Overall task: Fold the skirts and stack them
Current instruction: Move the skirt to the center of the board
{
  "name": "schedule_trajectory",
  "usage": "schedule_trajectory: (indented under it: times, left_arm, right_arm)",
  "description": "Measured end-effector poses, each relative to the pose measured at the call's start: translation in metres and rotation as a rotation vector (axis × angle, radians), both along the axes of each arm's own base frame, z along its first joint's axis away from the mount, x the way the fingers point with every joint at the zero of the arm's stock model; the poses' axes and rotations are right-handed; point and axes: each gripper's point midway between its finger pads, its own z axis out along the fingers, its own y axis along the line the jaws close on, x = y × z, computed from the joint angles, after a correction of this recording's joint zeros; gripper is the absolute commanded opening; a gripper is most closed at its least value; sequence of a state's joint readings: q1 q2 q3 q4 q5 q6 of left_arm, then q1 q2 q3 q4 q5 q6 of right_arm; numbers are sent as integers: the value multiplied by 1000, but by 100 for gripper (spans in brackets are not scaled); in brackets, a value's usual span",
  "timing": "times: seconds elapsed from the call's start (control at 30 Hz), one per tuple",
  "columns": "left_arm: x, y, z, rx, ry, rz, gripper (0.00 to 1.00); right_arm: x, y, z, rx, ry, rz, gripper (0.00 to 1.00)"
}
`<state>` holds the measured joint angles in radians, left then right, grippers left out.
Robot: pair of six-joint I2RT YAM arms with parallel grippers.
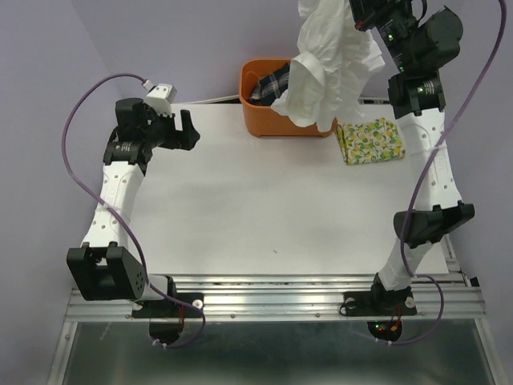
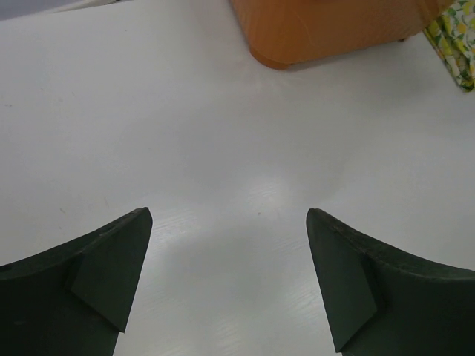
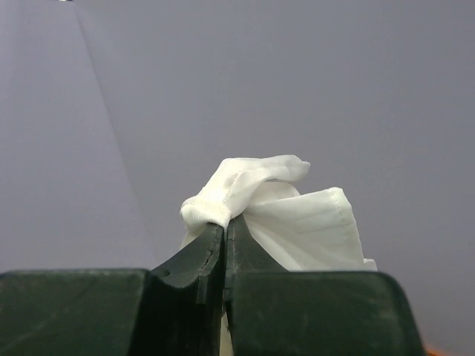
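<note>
The plain white crinkly skirt (image 1: 329, 68) should go on the empty tabletop in front of the basket, so my right gripper needs to come back and down next and lay it there.
My right gripper (image 1: 358, 14) is raised high at the back right and shut on the plain white crinkly skirt (image 1: 329, 68), which hangs down in front of the orange basket. In the right wrist view the jaws (image 3: 225, 222) pinch a white fold of that skirt (image 3: 297, 219). The lemon-print skirt (image 1: 370, 141) lies folded on the table right of the basket; its edge shows in the left wrist view (image 2: 456, 37). My left gripper (image 1: 189, 131) is open and empty over the table's back left, jaws wide in the left wrist view (image 2: 228, 216).
The orange plastic basket (image 1: 268, 119) stands at the back centre with a dark plaid cloth (image 1: 268, 83) inside; it also shows in the left wrist view (image 2: 326, 30). The white table (image 1: 264, 208) ends at a metal rail near the arm bases.
</note>
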<state>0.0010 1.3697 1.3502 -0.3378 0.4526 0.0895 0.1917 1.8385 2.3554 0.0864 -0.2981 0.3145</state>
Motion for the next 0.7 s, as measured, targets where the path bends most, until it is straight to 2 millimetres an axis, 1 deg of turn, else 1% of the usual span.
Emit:
schedule_trajectory:
  times: [0.07, 0.1, 0.13, 0.2, 0.23, 0.3, 0.37, 0.4, 0.43, 0.47, 0.5, 0.57, 0.6, 0.63, 0.67, 0.7]
  left_arm:
    - [-2, -8, 5, -25, -14, -45, 95]
    - [-2, -11, 6, -32, -16, -60, 95]
    - [-4, -15, 8, -40, -24, -79, 94]
    - [-7, -22, 12, -56, -41, -114, 93]
    - [-12, -26, 16, -65, -53, -136, 92]
    - [-18, -30, 21, -76, -69, -164, 90]
    - [-25, -35, 28, -87, -94, -202, 89]
    - [-30, -38, 31, -90, -106, -223, 88]
    - [-32, -40, 33, -91, -111, -236, 88]
    - [-35, -41, 34, -87, -119, -251, 88]
    - [-37, -42, 33, -82, -124, -265, 88]
    - [-41, -43, 30, -70, -125, -290, 86]
    - [-44, -44, 25, -55, -118, -311, 85]
    - [-45, -44, 21, -45, -114, -324, 83]
    - [-48, -44, 14, -34, -98, -336, 82]
    - [-51, -43, 7, -20, -86, -347, 82]
  right_arm:
    - [-24, 2, 10, 18, 4, 49, 1]
    - [-31, 3, 14, 21, 2, 61, 1]
    - [-44, 5, 17, 34, 12, 90, 1]
    - [-58, 7, 20, 50, 22, 121, 1]
    - [-70, 9, 19, 62, 41, 143, 1]
    - [-81, 10, 15, 87, 80, 170, 1]
    - [-88, 13, -3, 101, 145, 189, 1]
    - [-90, 15, -26, 109, 218, 199, 1]
    - [-91, 15, -43, 114, 267, 201, 1]
    - [-88, 16, -68, 120, 325, 199, 1]
    - [-86, 17, -89, 122, 379, 197, 1]
    - [-74, 19, -157, 124, 549, 182, 1]
    - [-67, 20, -192, 122, 628, 166, 1]
    - [-62, 20, -219, 121, 694, 154, 1]
    - [-56, 21, -252, 116, 772, 139, 1]
    - [-50, 20, -288, 111, 850, 116, 1]
